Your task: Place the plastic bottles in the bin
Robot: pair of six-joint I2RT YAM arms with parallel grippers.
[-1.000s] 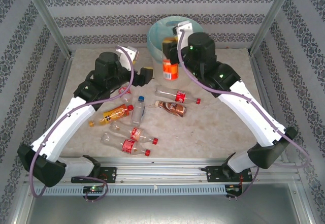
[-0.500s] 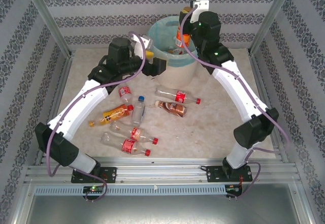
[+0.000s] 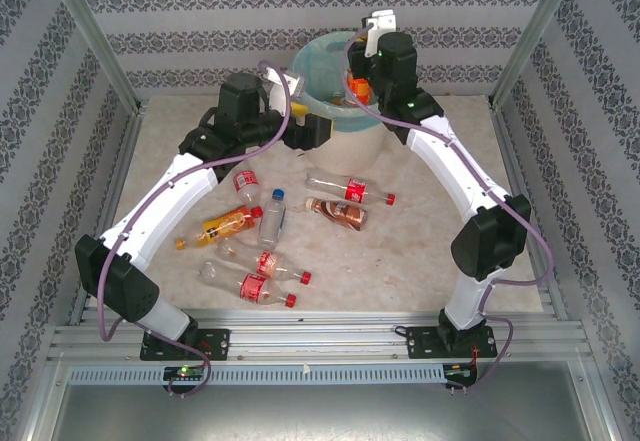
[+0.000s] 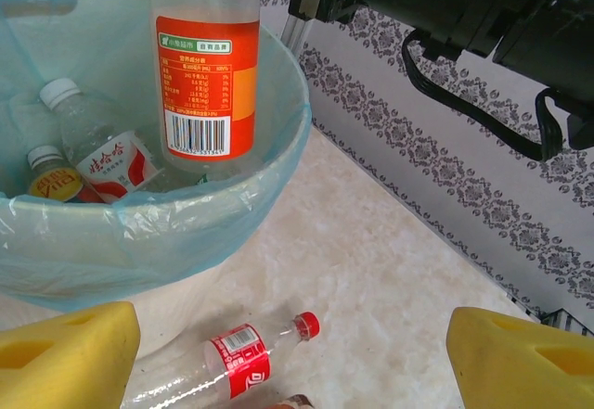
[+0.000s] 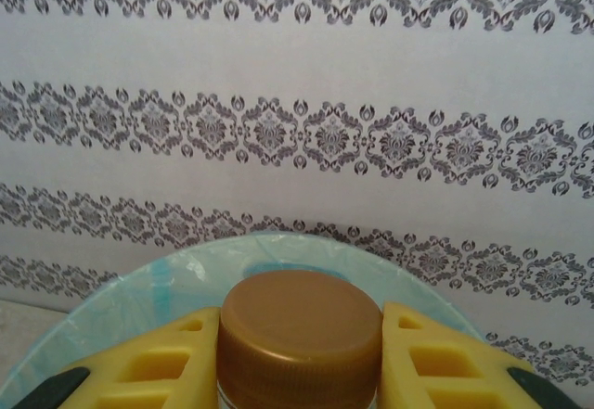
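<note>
The orange-labelled bottle's brown cap goes down a little over the bin's opening (image 3: 328, 66) (image 5: 200, 284) next, and my right gripper releases it.
The bin (image 3: 318, 64), a cream bucket with a turquoise liner, stands at the back middle. My right gripper (image 3: 360, 88) hangs over it, shut on the brown cap of an orange-labelled bottle (image 5: 300, 330) whose body (image 4: 206, 75) hangs upright inside the bin's rim (image 4: 278, 112). Two bottles (image 4: 104, 154) lie in the bin. My left gripper (image 3: 316, 131) hovers by the bin's front left wall, open, its yellow fingers (image 4: 65, 353) wide apart with nothing between them. Below it on the table lies a clear red-labelled bottle (image 4: 237, 367). Several more bottles (image 3: 260, 231) lie on the table's left centre.
A brown cola bottle (image 3: 338, 211) and a red-capped clear one (image 3: 348, 189) lie in front of the bin. Patterned walls close in the back and sides, with metal posts (image 3: 95, 41) at the corners. The right third of the table (image 3: 420, 241) is bare.
My right gripper carried the orange-labelled bottle from in front of the bin up over it, then lowered it inside the rim. My left arm stretched out toward the bin.
</note>
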